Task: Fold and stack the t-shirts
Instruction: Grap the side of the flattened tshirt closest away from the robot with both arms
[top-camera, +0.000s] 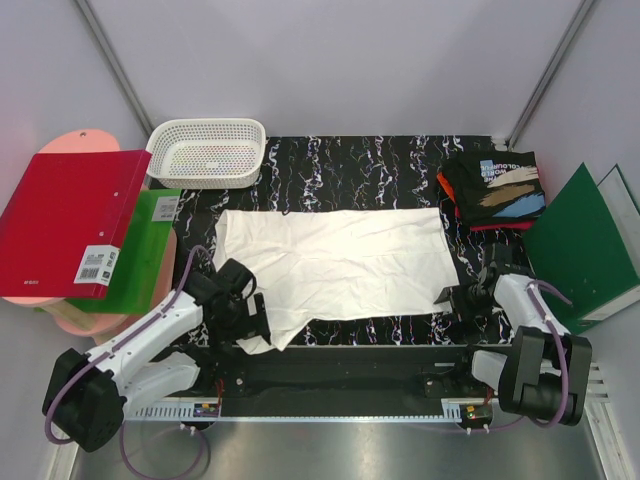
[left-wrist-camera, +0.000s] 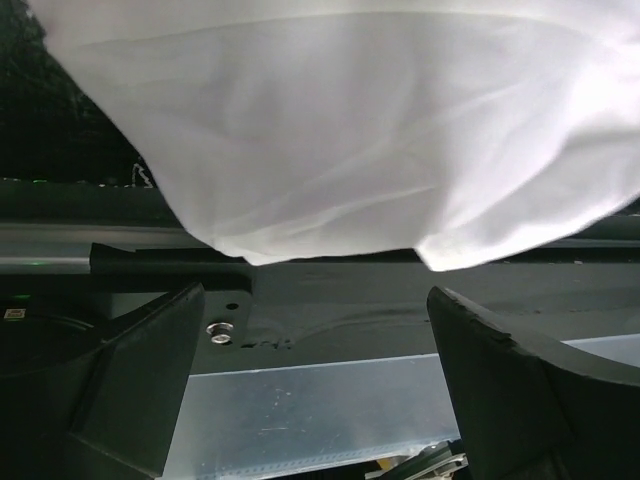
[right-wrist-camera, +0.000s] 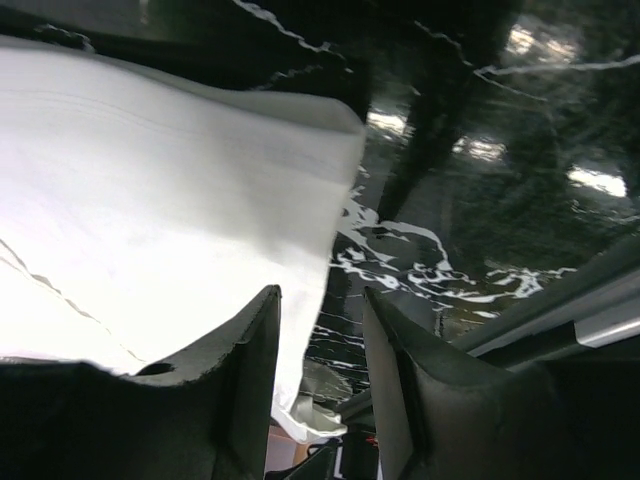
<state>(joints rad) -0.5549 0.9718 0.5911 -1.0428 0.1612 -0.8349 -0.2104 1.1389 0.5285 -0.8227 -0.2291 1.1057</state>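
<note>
The white shirt's near edge goes between my left gripper's fingers next. The gripper first lowers onto that edge above the black bar, then closes.
A white t-shirt (top-camera: 335, 260) lies spread flat in the middle of the black marbled table (top-camera: 380, 165). At the back right, a folded black t-shirt with tan-blue-white print (top-camera: 497, 182) rests on a red-orange one (top-camera: 447, 190). My left gripper (top-camera: 250, 325) sits at the white shirt's near-left corner. In the left wrist view it (left-wrist-camera: 315, 300) is wide open and holds nothing, with the white cloth (left-wrist-camera: 340, 130) just beyond its tips. My right gripper (top-camera: 450, 297) is at the shirt's near-right corner. Its jaws (right-wrist-camera: 320, 300) stand partly apart, and the shirt's edge (right-wrist-camera: 300, 340) runs into the gap beside the left finger.
A white lattice basket (top-camera: 207, 150) stands at the back left. A red binder (top-camera: 70, 225) and a green binder (top-camera: 140, 250) lie on the left, over pink boards. Another green binder (top-camera: 585, 245) leans at the right. A black rail (top-camera: 340, 375) crosses the near edge.
</note>
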